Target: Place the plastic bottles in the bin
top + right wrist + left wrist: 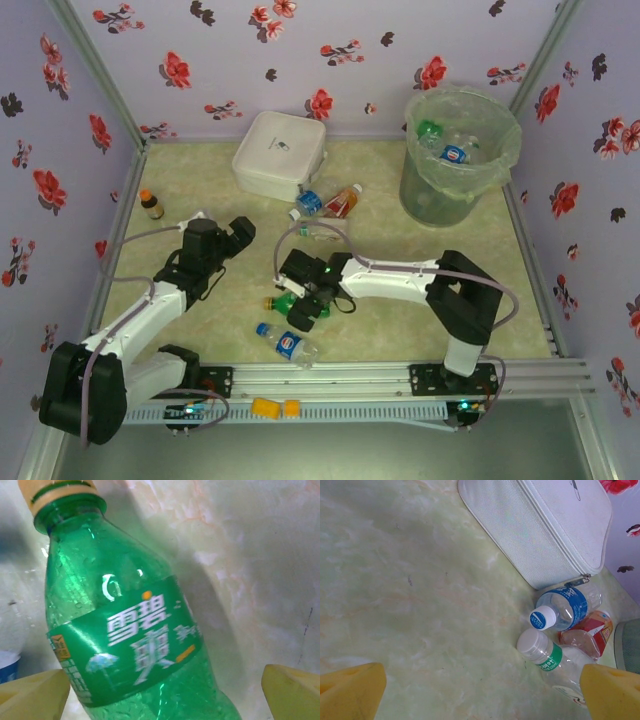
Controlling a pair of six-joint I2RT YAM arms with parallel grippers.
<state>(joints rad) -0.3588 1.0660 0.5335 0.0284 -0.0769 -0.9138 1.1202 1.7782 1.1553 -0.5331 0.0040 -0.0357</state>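
My right gripper lowers onto the green bottle's labelled body (131, 645) below next, one finger on each side, since the bottle's body lies between its open fingers.
A green plastic bottle (135, 645) with a yellow cap lies on the table between the yellow fingers (35, 692) of my right gripper (165, 697), which is open around its body. From above, that green bottle (283, 302) pokes out left of the right gripper (306, 312). A blue-label bottle (286, 343) lies just in front of it. My left gripper (238, 234) is open over bare table. Ahead of it lie a blue-label bottle (565, 607), a clear white-capped bottle (552, 662) and a red-orange one (590, 635). The bin (460, 160) at the back right holds several bottles.
A white square lidded box (280, 152) stands at the back centre, next to the three bottles. A tiny brown bottle with an orange cap (151, 204) stands by the left wall. A yellow object (275, 407) lies on the front rail. Flowered walls enclose the table.
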